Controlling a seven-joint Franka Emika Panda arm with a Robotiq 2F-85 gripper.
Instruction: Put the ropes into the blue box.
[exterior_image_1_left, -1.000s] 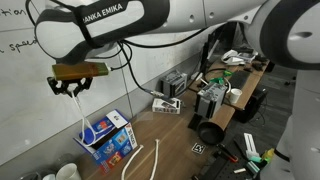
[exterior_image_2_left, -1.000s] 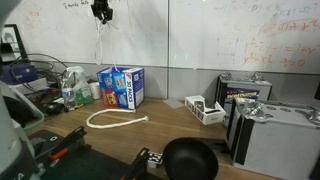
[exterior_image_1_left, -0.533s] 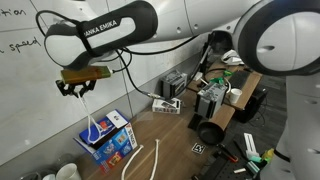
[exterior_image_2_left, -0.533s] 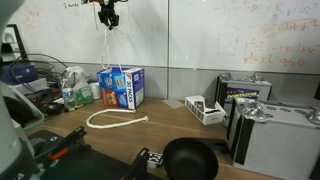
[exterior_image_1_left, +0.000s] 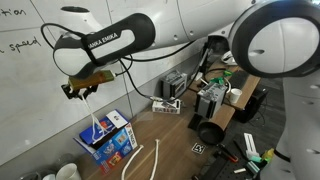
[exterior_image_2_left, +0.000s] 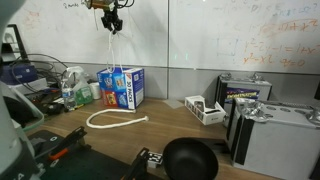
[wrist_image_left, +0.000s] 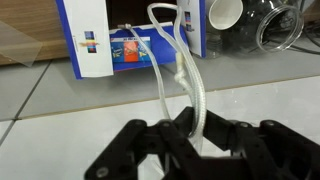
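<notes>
The fingers still hang high above the open top of the blue box. My gripper moves down toward that opening next and releases the looped white rope.
My gripper (exterior_image_1_left: 84, 88) hangs high over the blue box (exterior_image_1_left: 108, 139), shut on a thin white rope (exterior_image_1_left: 93, 112). The rope dangles straight down and its lower end reaches the open top of the box. In an exterior view the gripper (exterior_image_2_left: 111, 22) holds the rope (exterior_image_2_left: 113, 50) above the box (exterior_image_2_left: 122, 86). In the wrist view the jaws (wrist_image_left: 196, 132) pinch looped white strands (wrist_image_left: 180, 70) that run to the box (wrist_image_left: 132, 38). Another white rope (exterior_image_2_left: 115, 121) lies curved on the wooden table in front of the box, also seen in an exterior view (exterior_image_1_left: 140, 158).
A black round pan (exterior_image_2_left: 190, 158) sits at the table's front. A small white open box (exterior_image_2_left: 205, 109) and grey metal cases (exterior_image_2_left: 268, 128) stand at one side. Bottles and jars (exterior_image_2_left: 70, 88) stand beside the blue box. A whiteboard wall is behind.
My gripper has moved sideways along the wall toward a spot above the blue box and a little lower, carrying the rope; its hanging end now sits over the box.
</notes>
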